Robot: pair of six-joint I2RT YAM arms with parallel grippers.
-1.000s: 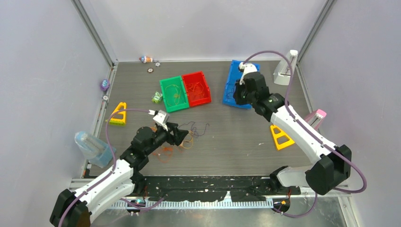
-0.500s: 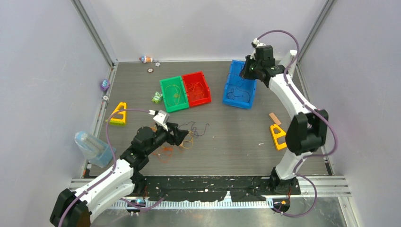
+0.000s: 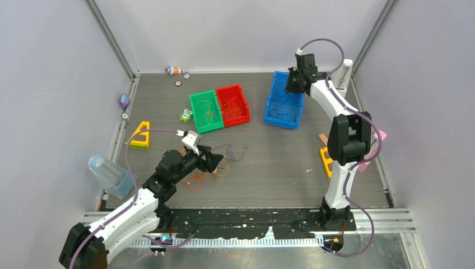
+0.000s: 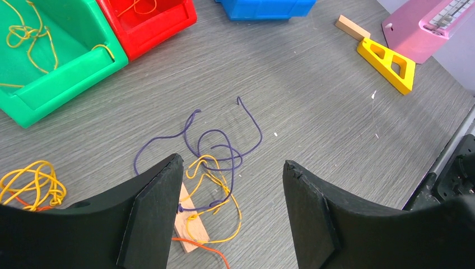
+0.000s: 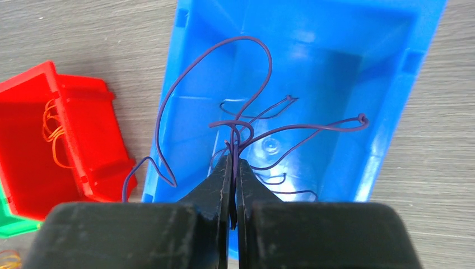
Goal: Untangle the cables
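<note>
The dark purple cable already hangs over the open blue bin (image 5: 386, 129), so the robot's right gripper will go down toward the bin's bottom and let go of the cable there.
A tangle of dark purple (image 4: 224, 140) and yellow (image 4: 224, 190) cables lies on the table, partly over a small tan block (image 4: 189, 224). An orange-red cable (image 4: 207, 249) runs beside it. My left gripper (image 4: 232, 163) is open just above this tangle, one finger on each side, and it also shows in the top view (image 3: 215, 161). A loose yellow bundle (image 4: 31, 182) lies to the left. My right gripper (image 5: 234, 159) is shut on a dark purple cable (image 5: 246, 61) and holds it over the blue bin (image 5: 386, 129) at the back right (image 3: 268, 106).
A green bin (image 3: 196, 120) holding yellow cables and a red bin (image 3: 242, 95) holding orange ones stand at the back middle. Yellow triangle pieces (image 3: 141, 135) (image 3: 331, 159), a pink object (image 3: 376, 139), a clear plastic container (image 3: 109, 174) and a white object (image 3: 339, 84) sit round the edges.
My right arm has swung down and back, from the blue bin's near left side to its far end, with the purple cable. My left arm has not moved.
</note>
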